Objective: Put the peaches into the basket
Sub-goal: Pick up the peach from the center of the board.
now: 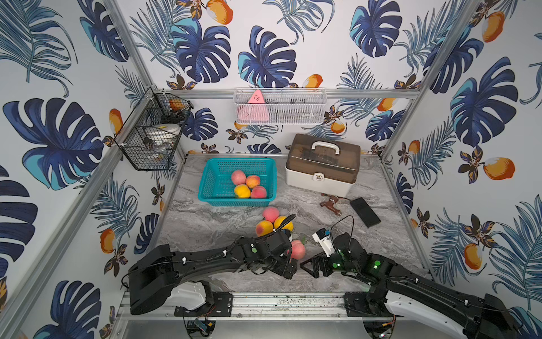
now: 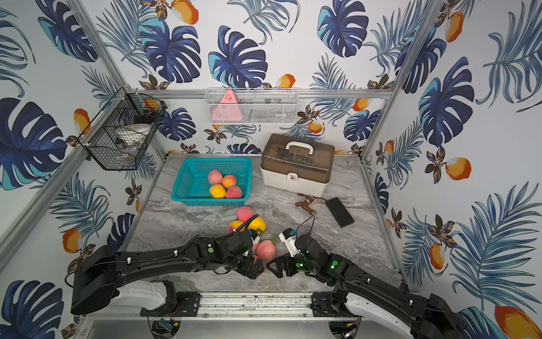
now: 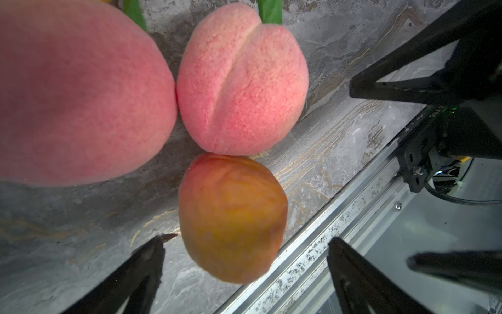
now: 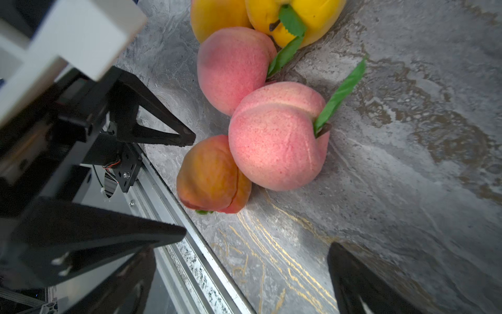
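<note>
My left gripper should lower around the middle of the orange peach [image 3: 233,220] and close, as gaps on both sides fit the fingers.
The teal basket [image 1: 205,183] [image 2: 180,183] stands at the back left of the marble table with several peaches [image 1: 249,185] inside. More peaches lie loose near the front: a pink one [image 1: 270,213], a yellow one [image 1: 283,223], a red-yellow one [image 1: 263,228] and a pink one with a leaf [image 1: 298,249] [image 3: 241,81] [image 4: 274,138]. An orange peach [image 3: 232,217] [image 4: 212,174] lies by the front rail, partly between the tips of my open left gripper [image 1: 289,265] [image 3: 250,239], with gaps on both sides. My right gripper [image 1: 313,265] [image 4: 241,250] is open and holds nothing, facing the left one.
A white case with a brown lid [image 1: 322,164] stands at the back right. A brown tap-like toy [image 1: 331,204] and a black slab [image 1: 365,211] lie in front of it. A black wire basket [image 1: 152,135] and a white mesh basket [image 1: 278,105] hang on the walls. An aluminium rail [image 1: 287,302] borders the front.
</note>
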Action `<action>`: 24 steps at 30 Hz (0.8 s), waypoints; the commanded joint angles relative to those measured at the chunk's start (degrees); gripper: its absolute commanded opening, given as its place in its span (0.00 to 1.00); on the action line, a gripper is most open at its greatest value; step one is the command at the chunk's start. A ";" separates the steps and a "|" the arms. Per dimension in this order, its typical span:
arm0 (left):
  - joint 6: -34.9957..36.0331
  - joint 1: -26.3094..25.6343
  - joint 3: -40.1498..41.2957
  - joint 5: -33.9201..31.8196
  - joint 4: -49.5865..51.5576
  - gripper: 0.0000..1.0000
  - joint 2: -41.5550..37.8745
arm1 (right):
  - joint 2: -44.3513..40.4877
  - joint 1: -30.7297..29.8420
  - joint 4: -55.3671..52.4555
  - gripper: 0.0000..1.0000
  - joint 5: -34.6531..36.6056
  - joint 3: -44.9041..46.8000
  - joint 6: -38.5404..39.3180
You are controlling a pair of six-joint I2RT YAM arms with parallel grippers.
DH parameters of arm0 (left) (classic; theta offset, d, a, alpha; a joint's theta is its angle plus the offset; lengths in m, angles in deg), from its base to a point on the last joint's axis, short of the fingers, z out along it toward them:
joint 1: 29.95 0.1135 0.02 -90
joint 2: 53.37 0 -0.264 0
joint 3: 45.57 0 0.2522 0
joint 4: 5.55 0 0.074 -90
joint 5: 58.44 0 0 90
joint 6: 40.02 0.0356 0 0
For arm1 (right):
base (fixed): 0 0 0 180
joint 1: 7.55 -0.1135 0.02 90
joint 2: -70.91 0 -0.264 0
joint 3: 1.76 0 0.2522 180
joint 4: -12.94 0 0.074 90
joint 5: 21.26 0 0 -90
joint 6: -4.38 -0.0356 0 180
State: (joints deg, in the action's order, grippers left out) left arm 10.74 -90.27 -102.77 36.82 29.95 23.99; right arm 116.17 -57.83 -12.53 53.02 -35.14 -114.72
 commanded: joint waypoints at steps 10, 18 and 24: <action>-1.72 -0.33 1.43 0.19 -4.85 0.93 2.49 | -1.71 -0.12 -1.98 1.00 3.21 -0.33 -1.43; -1.95 -0.50 1.53 -0.38 -5.46 0.87 4.19 | -1.58 -0.09 -1.75 1.00 3.86 -0.50 -1.32; -2.27 -0.51 1.98 -0.75 -6.00 0.75 4.92 | -2.01 -0.08 -2.73 1.00 4.60 -1.16 -0.86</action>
State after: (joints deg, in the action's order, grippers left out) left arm 9.43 -90.68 -100.91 37.10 25.23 28.78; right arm 114.46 -57.85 -13.88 56.45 -35.73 -116.03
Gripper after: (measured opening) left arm 0.755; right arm 0.998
